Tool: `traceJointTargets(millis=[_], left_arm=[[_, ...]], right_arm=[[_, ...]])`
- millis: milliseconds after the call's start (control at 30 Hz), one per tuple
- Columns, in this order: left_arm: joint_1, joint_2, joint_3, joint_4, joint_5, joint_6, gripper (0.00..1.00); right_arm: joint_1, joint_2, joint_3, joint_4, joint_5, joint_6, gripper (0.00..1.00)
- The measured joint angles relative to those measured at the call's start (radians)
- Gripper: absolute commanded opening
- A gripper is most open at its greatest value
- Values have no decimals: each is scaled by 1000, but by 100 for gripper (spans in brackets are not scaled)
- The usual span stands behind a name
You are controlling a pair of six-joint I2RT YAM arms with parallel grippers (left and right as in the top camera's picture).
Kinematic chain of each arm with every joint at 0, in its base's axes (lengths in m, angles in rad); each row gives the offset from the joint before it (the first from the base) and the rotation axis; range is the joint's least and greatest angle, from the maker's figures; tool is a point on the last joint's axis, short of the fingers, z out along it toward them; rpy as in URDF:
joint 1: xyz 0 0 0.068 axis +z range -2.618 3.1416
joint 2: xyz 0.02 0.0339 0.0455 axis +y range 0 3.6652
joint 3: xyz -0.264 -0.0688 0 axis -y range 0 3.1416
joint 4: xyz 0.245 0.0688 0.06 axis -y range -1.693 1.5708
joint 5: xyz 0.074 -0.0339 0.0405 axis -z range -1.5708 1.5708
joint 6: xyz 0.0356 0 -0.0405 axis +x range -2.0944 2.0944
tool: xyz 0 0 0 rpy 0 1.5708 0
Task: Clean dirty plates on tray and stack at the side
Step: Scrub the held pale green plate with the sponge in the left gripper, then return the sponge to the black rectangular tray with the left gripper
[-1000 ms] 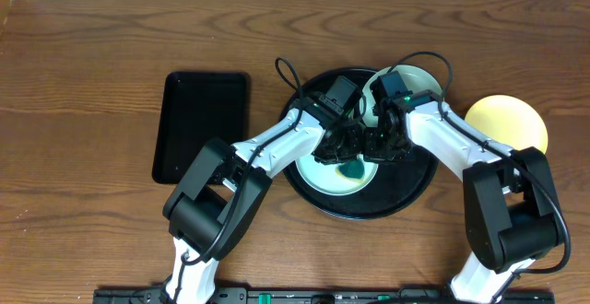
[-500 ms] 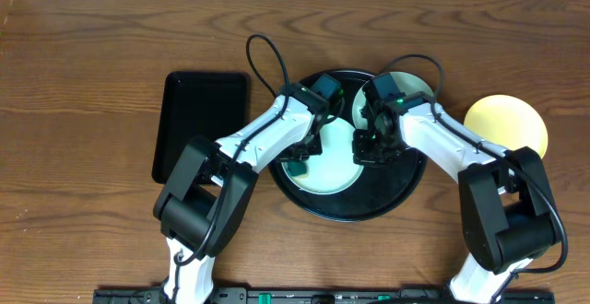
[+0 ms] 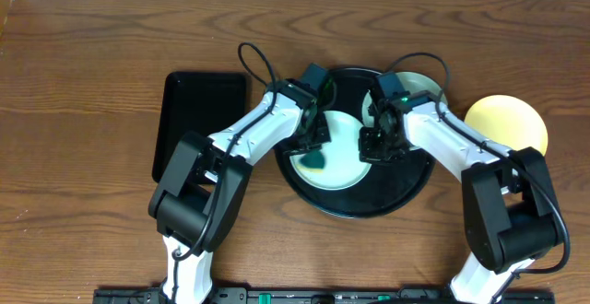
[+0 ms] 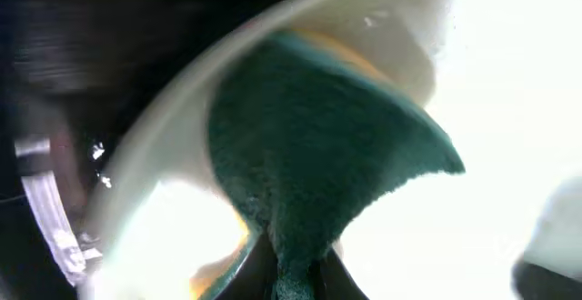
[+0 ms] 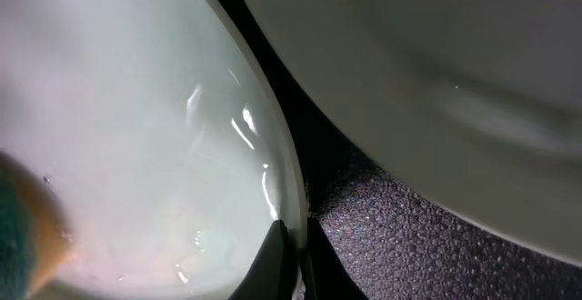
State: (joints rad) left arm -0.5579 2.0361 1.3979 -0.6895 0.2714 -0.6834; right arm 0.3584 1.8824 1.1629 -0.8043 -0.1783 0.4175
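Next, my left gripper needs to lift across to the rectangular black tray (image 3: pixel 200 113) and release the sponge, since that tray lies to the gripper's left in the overhead view.
A mint-green plate (image 3: pixel 336 157) lies on the round black tray (image 3: pixel 369 204). My left gripper (image 3: pixel 314 150) is shut on a green sponge (image 4: pixel 318 145) with a yellow back, pressed on the plate's left part (image 4: pixel 509 73). My right gripper (image 3: pixel 373 147) is shut on the plate's right rim (image 5: pixel 296 223), pinning it to the tray (image 5: pixel 409 245). A second mint plate (image 3: pixel 419 87) lies at the tray's back right, partly under my right arm; it also shows in the right wrist view (image 5: pixel 436 55). The yellow plate (image 3: pixel 507 120) sits on the table to the right of the tray.
A smaller rectangular black tray (image 3: pixel 201 124) lies on the wooden table (image 3: pixel 83 83) to the left of the round one. Both arms cross over the round tray, with cables looping above it.
My left gripper has swept the sponge from the plate's middle to its left edge and slightly back inward. The tray and plate shifted a little. My right gripper stays clamped on the rim.
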Motion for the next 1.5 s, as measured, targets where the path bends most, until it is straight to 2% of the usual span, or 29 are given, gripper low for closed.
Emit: traceJointTargets(millis=[300,700,900,1067,1267,1500], left_arm=[[-97,19,0,126,127,-1,8],[-130,21,0,118,151,-5,8],[-120,19,25,-3,67,-4,7],[-74,8,31,-125,-87,-4,7],[-23,5,36,-169,-231,-4,8],[-8,5,82,-255,-281,8,7]], right_arm=[[-3,0,0,-2,32,0,1],[-9,0,0,-8,42,-5,1],[-8,0,0,-9,37,-4,1],[-2,0,0,-10,9,-4,1],[10,0,0,-5,-38,-3,1],[17,0,0,0,-39,-2,1]])
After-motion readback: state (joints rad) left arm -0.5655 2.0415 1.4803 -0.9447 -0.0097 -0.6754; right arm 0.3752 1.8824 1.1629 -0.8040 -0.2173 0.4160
